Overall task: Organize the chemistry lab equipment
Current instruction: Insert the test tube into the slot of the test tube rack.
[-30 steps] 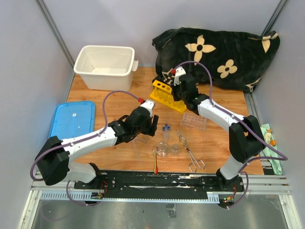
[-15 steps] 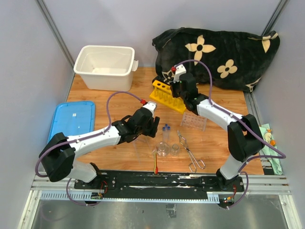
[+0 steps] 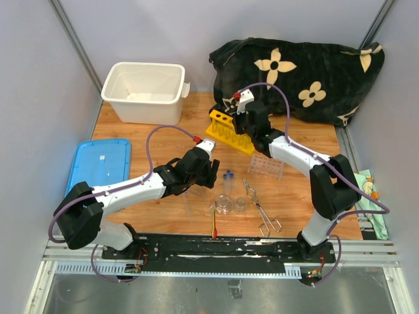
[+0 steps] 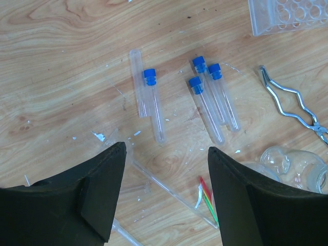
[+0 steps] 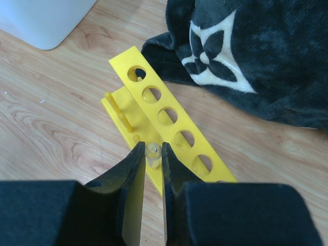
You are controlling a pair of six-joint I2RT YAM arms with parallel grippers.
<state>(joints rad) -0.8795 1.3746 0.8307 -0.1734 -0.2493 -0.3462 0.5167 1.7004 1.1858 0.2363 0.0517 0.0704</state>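
Observation:
I should next lower my right gripper to fit the clear tube over the peg (image 3: 233, 137) beneath it and let go of the clear tube, because the tube hangs in line with the yellow pegs.
My right gripper (image 3: 243, 119) is shut on a clear tube (image 5: 152, 151) held upright over the yellow holed rack (image 3: 229, 131), beside its row of holes (image 5: 166, 117). My left gripper (image 3: 208, 172) is open and empty, hovering over the table (image 4: 166, 151). Just beyond its fingertips lie several blue-capped clear tubes (image 4: 154, 105) and an uncapped one (image 4: 136, 82). A thin glass rod (image 4: 169, 192) and the red-tipped stick (image 4: 207, 197) lie between its fingers. Two small glass beakers (image 3: 224, 205), the metal tongs (image 3: 260, 208) and the clear plastic rack (image 3: 266, 165) lie to the right.
A white tub (image 3: 144, 91) stands at the back left, with its blue lid (image 3: 99, 163) flat at the left edge. The black flowered cloth (image 3: 301, 72) is heaped at the back right, close behind the yellow rack.
My left gripper has shifted slightly right, toward the blue-capped tubes. My right gripper has moved only a little over the yellow rack, still holding the tube.

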